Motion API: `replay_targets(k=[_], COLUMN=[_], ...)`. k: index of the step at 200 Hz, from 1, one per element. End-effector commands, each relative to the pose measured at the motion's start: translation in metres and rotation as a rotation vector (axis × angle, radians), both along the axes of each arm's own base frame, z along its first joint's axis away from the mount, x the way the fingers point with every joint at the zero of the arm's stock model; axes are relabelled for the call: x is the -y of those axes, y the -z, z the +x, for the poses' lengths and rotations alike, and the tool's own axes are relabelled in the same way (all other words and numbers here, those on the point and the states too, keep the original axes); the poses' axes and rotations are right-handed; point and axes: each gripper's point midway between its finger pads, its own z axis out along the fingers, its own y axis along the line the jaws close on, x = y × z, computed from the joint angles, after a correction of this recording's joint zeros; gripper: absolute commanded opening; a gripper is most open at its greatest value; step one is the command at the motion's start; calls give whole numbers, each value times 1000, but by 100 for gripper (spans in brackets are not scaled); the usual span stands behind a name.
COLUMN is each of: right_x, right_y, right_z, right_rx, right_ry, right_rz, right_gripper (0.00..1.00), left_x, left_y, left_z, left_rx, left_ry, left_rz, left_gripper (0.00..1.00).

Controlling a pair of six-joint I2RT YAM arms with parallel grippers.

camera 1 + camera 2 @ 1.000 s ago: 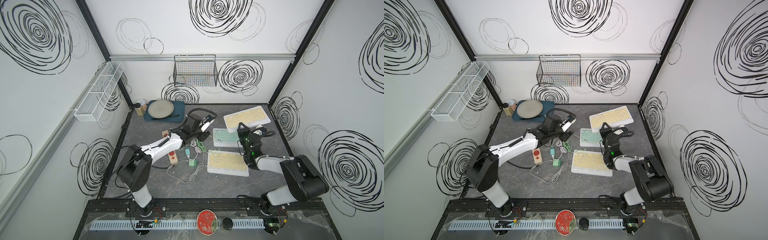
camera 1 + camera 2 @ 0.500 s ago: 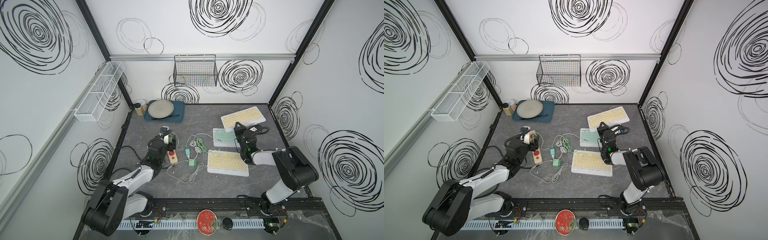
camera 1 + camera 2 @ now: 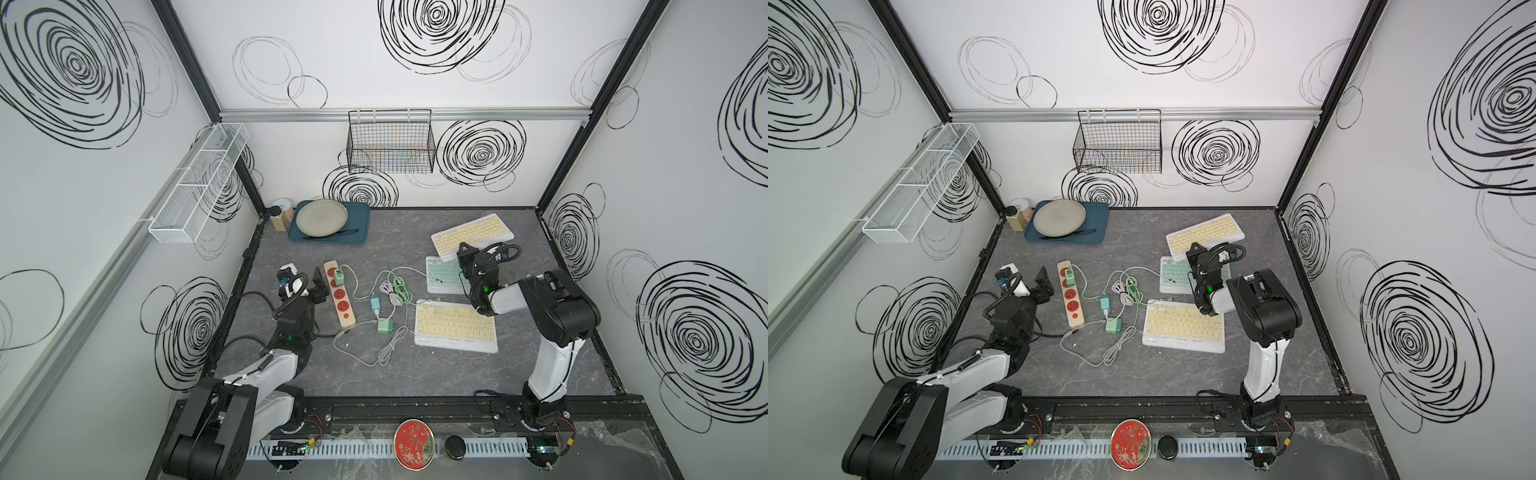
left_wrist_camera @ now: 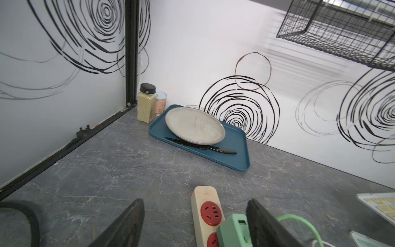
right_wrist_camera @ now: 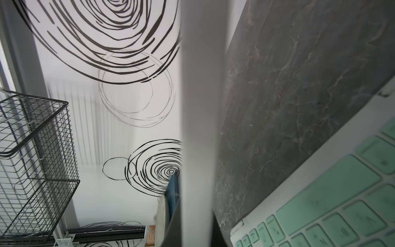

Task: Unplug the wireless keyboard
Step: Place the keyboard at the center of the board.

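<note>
My right gripper moves down to the bare tabletop beyond the green-keyed keyboard [image 3: 428, 245] [image 5: 267, 148] next and releases the back keyboard's white edge, as that spot lies below the gripper.
Three keyboards lie at the right in both top views: a yellow-keyed one at the back [image 3: 471, 235], a green-keyed one [image 3: 442, 276] in the middle and a yellow-keyed one in front [image 3: 455, 328]. A thin green cable [image 3: 401, 272] runs from the green-keyed keyboard towards a green charger [image 3: 339, 275] plugged into the beige power strip [image 3: 340, 299]. My left gripper [image 3: 305, 283] stands open just left of the strip; in the left wrist view the charger [image 4: 234, 232] sits by one finger [image 4: 263, 224]. My right gripper [image 3: 465, 254] is shut on the back keyboard's white edge [image 5: 198, 128].
Two loose green chargers [image 3: 384, 326] and tangled white cables [image 3: 390, 345] lie between the strip and the keyboards. A blue tray [image 3: 357, 235] with a plate and knife, a spice jar [image 4: 146, 103] and a can stand at the back left. A wire basket [image 3: 390, 141] hangs on the back wall.
My left arm has pulled back from the table's middle to the left of the power strip and its jaws have widened. The back keyboard has shifted slightly left with the right gripper.
</note>
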Motion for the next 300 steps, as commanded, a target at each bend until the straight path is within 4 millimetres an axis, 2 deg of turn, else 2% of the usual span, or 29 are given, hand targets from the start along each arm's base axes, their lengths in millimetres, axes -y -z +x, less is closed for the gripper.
replay_targets(k=[1,69,135,167,194,229,271,287,300], right_x=[-7,-12,-20,-22,-23,-29,-46,-59,-67], right_y=[-38,-9,7,12,15,16,12,8,14], right_z=[17,36,53,55,55,52,52,54,56], right_rx=[131,66,39,20,0,-26,-49,-55,-95], right_ry=[-12,-17,-38,-41,-47,-66,-122,-160,-181], right_rz=[62,100,139,134,119,103,80,58,29], right_gripper=[0,0,0,6,17,25,34,43,50], left_x=[-14,-15,-14,-14,-14,-14,-15,-15,-15], left_y=[-22,-22,-23,-23,-23,-23,-22,-23,-23], left_z=[-2,0,-1,-2,-2,-3,-4,-4,-4], left_rx=[101,95,104,107,108,113,115,116,119], left_ry=[-77,-75,-67,-64,-62,-61,-61,-59,-59], left_rz=[-54,-57,-57,-58,-57,-62,-64,-67,-68], left_gripper=[79,80,80,79,80,80,80,79,79])
